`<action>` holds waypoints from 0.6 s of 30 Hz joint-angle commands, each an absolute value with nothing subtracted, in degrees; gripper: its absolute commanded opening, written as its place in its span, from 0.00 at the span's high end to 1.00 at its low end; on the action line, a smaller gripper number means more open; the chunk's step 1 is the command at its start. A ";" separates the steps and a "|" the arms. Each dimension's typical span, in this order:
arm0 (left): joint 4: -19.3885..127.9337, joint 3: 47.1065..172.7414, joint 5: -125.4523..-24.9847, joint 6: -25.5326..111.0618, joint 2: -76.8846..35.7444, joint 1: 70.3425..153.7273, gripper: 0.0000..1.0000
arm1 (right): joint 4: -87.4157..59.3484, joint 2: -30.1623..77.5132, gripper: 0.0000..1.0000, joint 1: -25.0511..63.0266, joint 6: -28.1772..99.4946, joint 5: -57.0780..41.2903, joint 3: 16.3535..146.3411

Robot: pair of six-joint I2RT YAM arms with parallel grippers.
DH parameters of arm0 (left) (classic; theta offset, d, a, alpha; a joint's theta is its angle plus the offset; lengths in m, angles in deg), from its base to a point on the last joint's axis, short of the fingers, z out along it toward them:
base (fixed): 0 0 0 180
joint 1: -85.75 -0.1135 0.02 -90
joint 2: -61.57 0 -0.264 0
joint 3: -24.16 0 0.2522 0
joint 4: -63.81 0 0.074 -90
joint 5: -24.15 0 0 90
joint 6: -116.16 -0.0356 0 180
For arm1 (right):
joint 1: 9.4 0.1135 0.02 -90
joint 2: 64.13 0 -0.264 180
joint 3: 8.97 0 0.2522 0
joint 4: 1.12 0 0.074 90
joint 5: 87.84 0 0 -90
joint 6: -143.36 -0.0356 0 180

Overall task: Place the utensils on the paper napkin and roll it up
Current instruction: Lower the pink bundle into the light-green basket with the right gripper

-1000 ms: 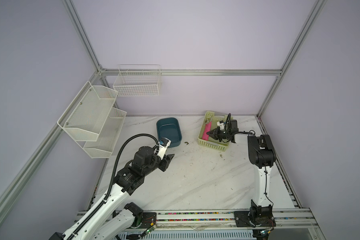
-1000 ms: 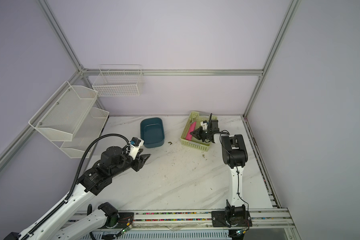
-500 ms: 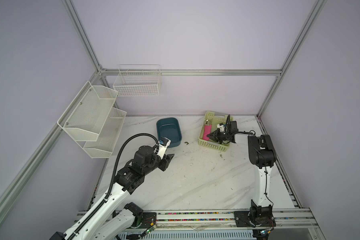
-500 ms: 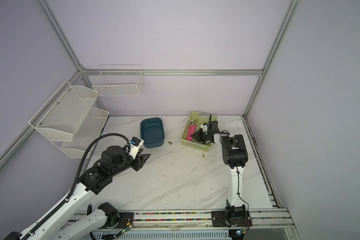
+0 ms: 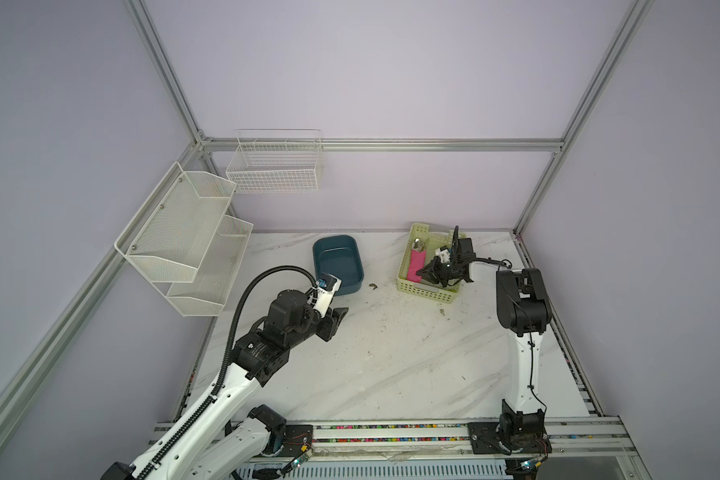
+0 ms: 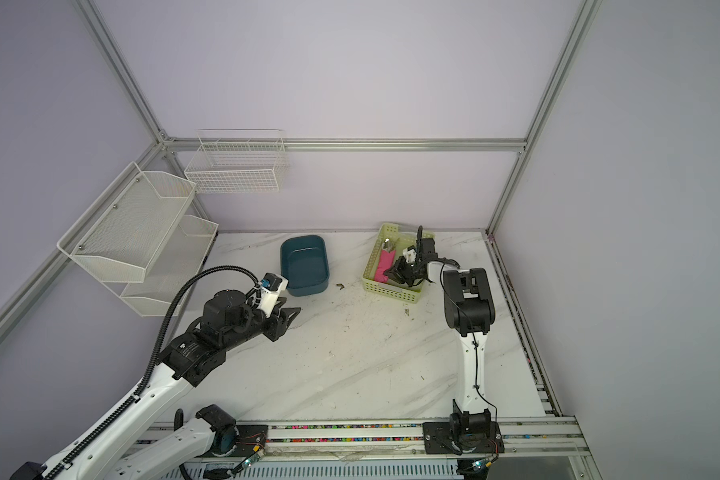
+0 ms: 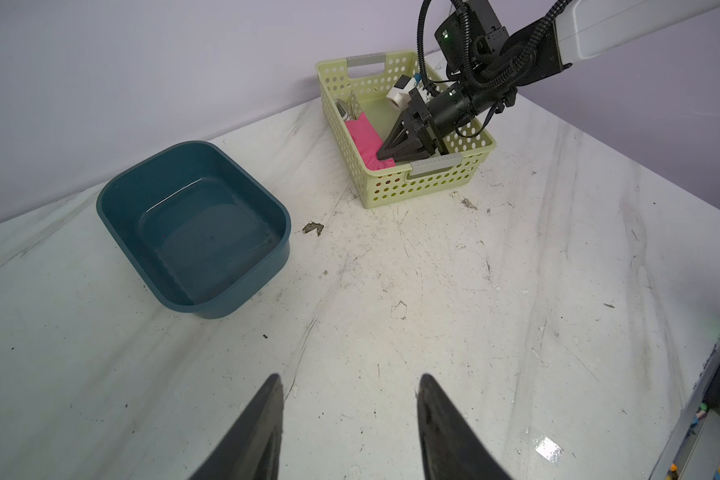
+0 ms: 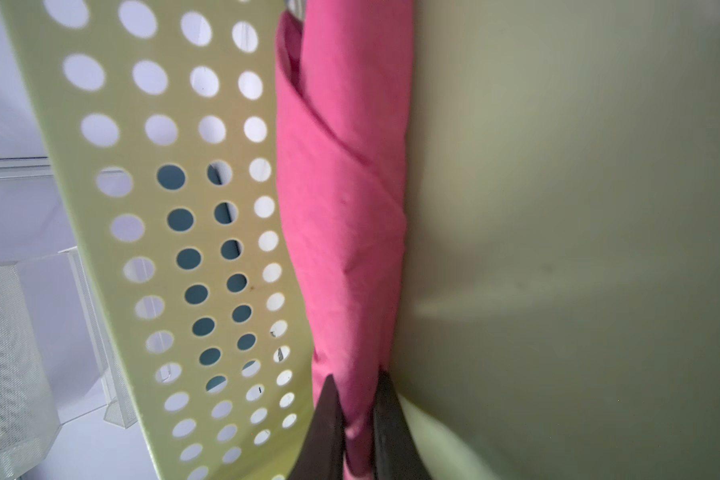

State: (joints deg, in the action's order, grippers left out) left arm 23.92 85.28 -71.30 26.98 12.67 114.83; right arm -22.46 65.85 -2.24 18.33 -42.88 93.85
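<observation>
I will next keep my right gripper low in the basket and spread its fingers to release the near end of the napkin roll, since it already lies along the basket's side.
The pink paper napkin is a rolled bundle lying inside the pale green basket, along its left wall. Silver utensil heads stick out of the roll's far end; the handles are hidden inside it. My right gripper is shut on the near end of the napkin roll, low in the basket. The left gripper is open and holds nothing. It hovers over bare table in front of the teal tub, also seen in both top views.
An empty teal tub stands left of the basket near the back wall. White mesh shelves and a wire basket hang on the walls at the left. Small debris lies between tub and basket.
The right gripper has sunk slightly lower into the basket with the napkin roll in its fingers. The left arm has not moved.
</observation>
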 commanded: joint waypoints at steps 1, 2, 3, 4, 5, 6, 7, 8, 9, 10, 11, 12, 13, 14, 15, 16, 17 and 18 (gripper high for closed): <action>26.41 83.83 -72.83 26.33 12.68 114.22 0.49 | -31.44 68.66 1.00 -2.37 21.54 -36.89 96.04; 26.34 83.89 -72.93 26.33 12.70 114.07 0.49 | -32.35 68.85 1.00 -2.39 21.92 -36.16 96.48; 26.41 83.89 -73.03 26.41 12.62 114.00 0.49 | -32.79 69.09 1.00 -2.36 21.85 -35.85 96.70; 26.38 83.94 -73.12 26.42 12.53 113.96 0.49 | -33.46 69.40 1.00 -2.36 21.57 -35.37 97.17; 26.42 84.01 -73.27 26.42 12.53 113.84 0.49 | -35.16 69.75 1.00 -2.36 22.38 -34.50 97.87; 26.46 83.98 -73.32 26.51 12.43 113.71 0.49 | -36.34 70.14 1.00 -2.36 22.97 -33.86 98.57; 26.41 83.98 -73.40 26.51 12.36 113.58 0.49 | -37.57 70.59 1.00 -2.37 23.27 -33.26 99.04; 26.41 84.00 -73.51 26.60 12.36 113.52 0.49 | -38.57 70.83 1.00 -2.36 23.57 -32.65 99.57; 26.43 83.99 -73.58 26.65 12.43 113.39 0.49 | -39.22 70.96 1.00 -2.40 23.90 -31.86 99.81; 26.40 83.98 -73.66 26.68 12.35 113.30 0.49 | -40.01 70.98 1.00 -2.42 24.00 -30.57 100.12; 26.41 83.98 -73.75 26.69 12.36 113.21 0.49 | -40.55 70.89 0.99 -2.38 24.09 -29.58 100.22; 26.43 83.98 -73.80 26.69 12.43 113.17 0.49 | -41.23 71.09 0.96 -2.37 24.09 -28.56 100.58; 26.33 83.99 -73.93 26.78 12.36 113.02 0.49 | -42.35 71.22 0.95 -2.41 24.09 -27.46 101.03; 26.26 84.08 -74.02 26.77 12.30 112.92 0.49 | -43.10 71.55 0.93 -2.36 24.48 -26.86 101.38; 26.26 84.09 -74.10 26.86 12.26 112.84 0.49 | -43.62 71.72 0.92 -2.37 24.52 -26.36 101.54; 26.19 84.13 -74.15 26.91 12.19 112.75 0.49 | -44.16 71.87 0.90 -2.36 24.57 -25.54 101.75; 26.11 84.22 -74.20 26.86 12.15 112.66 0.49 | -44.69 72.00 0.88 -2.29 24.59 -24.81 101.83; 25.99 84.23 -74.15 26.93 12.07 112.60 0.49 | -44.93 71.96 0.87 -2.28 24.62 -24.31 101.87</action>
State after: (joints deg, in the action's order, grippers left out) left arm 23.97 85.28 -73.18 27.00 11.99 113.12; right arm -36.99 67.90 -1.73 24.15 -34.48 102.68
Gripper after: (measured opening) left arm 0.512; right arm 0.139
